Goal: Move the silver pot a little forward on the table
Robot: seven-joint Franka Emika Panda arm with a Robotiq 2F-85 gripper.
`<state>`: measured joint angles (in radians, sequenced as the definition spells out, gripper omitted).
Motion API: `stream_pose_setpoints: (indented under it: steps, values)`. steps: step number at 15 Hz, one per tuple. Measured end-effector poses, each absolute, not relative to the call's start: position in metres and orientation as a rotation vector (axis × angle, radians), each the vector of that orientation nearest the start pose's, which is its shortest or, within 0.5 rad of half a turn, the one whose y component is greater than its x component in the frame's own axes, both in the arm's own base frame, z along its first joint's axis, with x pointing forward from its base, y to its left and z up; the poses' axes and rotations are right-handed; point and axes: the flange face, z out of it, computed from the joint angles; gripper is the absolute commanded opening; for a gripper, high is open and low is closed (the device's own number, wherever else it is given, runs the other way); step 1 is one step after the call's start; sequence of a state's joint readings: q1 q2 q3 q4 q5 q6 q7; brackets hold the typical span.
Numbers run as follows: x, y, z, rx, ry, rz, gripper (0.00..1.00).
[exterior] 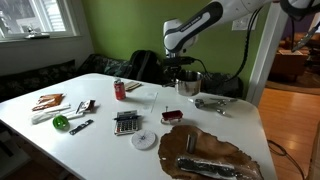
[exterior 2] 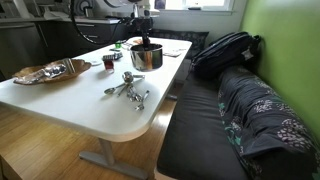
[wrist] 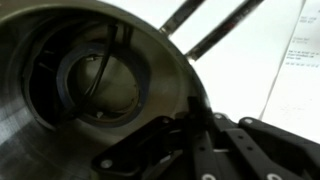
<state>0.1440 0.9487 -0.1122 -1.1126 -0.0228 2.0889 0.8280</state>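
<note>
I will next carry the pot [exterior: 189, 86] toward the white paper, set it down on the bare table there and let go of its rim, because that spot is clear.
The silver pot [exterior: 189, 86] stands near the far edge of the white table [exterior: 100, 150], and shows in both exterior views [exterior 2: 146, 58]. My gripper [exterior: 186, 72] comes down onto it from above [exterior 2: 145, 42]. In the wrist view the pot's dark inside [wrist: 90, 80] fills the left. My gripper's fingers [wrist: 200, 125] straddle the pot's rim, one inside and one outside, closed on the wall. The table top also shows in an exterior view [exterior 2: 70, 98].
A red can [exterior: 119, 90], a calculator [exterior: 126, 122], a dark red box [exterior: 172, 116] and a brown bowl [exterior: 215, 152] lie on the table. Metal utensils [exterior 2: 128, 90] lie beside the pot. A bench with a backpack [exterior 2: 225, 50] runs along the table.
</note>
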Motion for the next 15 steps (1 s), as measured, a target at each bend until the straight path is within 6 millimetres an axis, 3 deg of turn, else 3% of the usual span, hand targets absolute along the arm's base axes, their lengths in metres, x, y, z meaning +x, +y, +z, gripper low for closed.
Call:
stream_pose_setpoints:
  steps: [5,15]
  values:
    - [0.797,0.066,0.229,-2.972,1.176,-0.220,0.04]
    - [0.805,0.080,0.209,-2.905,1.160,-0.198,0.01]
